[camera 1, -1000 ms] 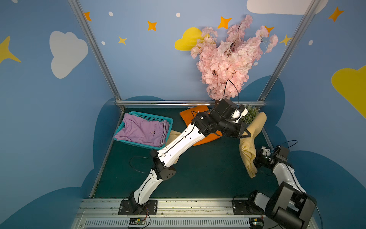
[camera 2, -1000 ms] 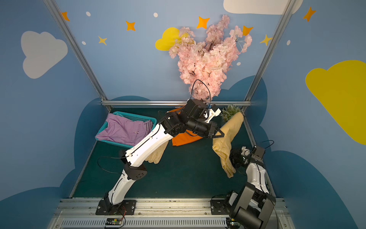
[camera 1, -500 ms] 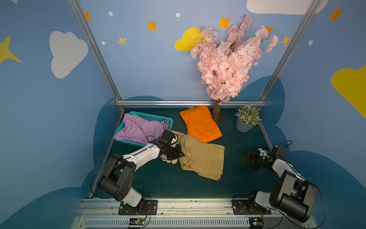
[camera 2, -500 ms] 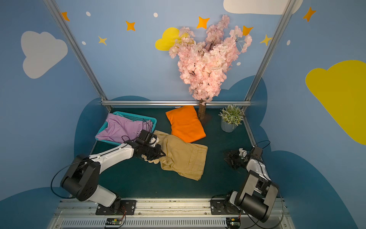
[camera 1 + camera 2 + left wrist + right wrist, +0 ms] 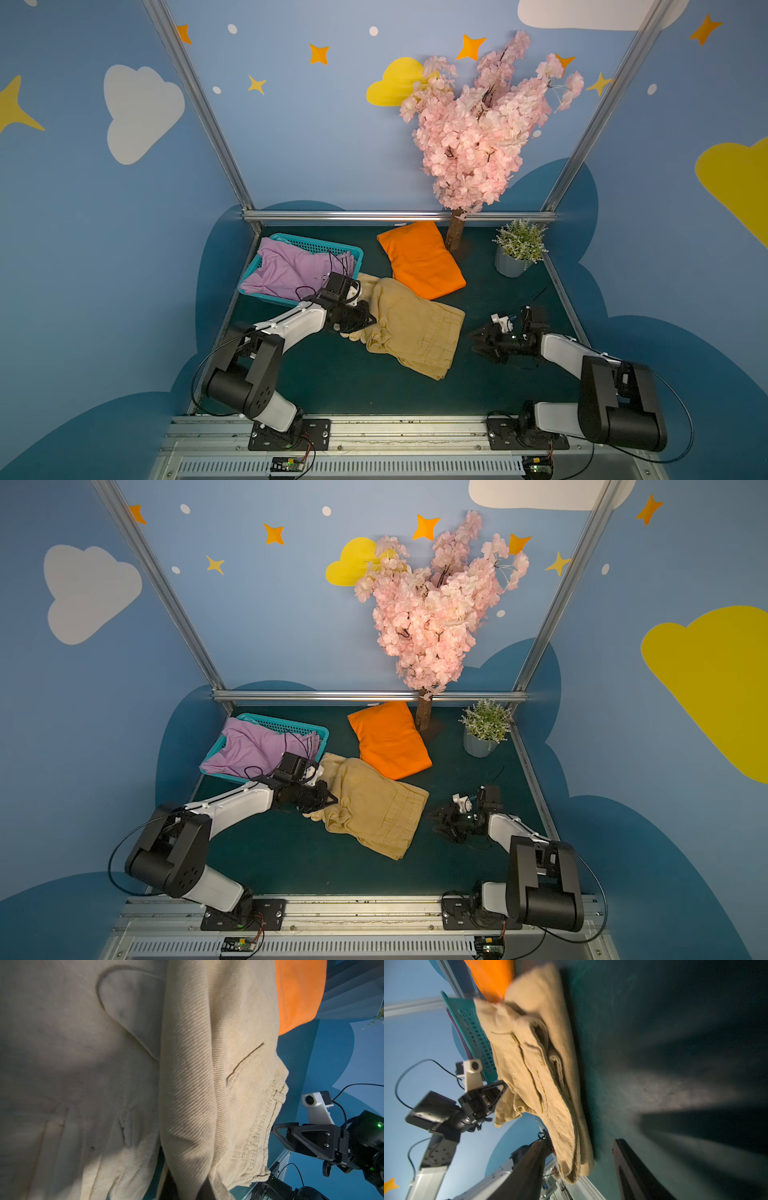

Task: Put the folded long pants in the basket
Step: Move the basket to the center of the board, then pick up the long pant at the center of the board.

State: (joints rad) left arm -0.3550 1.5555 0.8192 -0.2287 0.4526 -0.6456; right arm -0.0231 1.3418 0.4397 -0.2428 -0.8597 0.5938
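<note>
My right gripper should next slide its open fingers onto the tan pants' waistband edge (image 5: 458,329) (image 5: 570,1098) and close, because that edge lies beside it, opposite the fold my left gripper holds.
In both top views the teal basket (image 5: 320,243) (image 5: 286,721) stands at the back left with lilac folded pants (image 5: 291,270) (image 5: 253,748) heaped in it. Orange pants (image 5: 419,259) (image 5: 388,739) lie at the back centre. Tan pants (image 5: 415,328) (image 5: 378,808) (image 5: 207,1064) (image 5: 533,1053) lie flat mid-mat. My left gripper (image 5: 370,322) (image 5: 332,800) (image 5: 185,1186) is shut on a fold at their left edge. My right gripper (image 5: 478,340) (image 5: 436,818) (image 5: 581,1172) stands open just right of them, holding nothing.
Cream gloves (image 5: 353,336) (image 5: 72,1064) lie partly under the tan pants' left edge, below my left gripper. A pink blossom tree (image 5: 478,124) and a small potted plant (image 5: 517,249) stand at the back right. Metal frame rails border the mat.
A second ago the tan pants hung in the air at the right from my raised left arm. Now they lie flat on the mat, and my right gripper has moved in towards their right edge.
</note>
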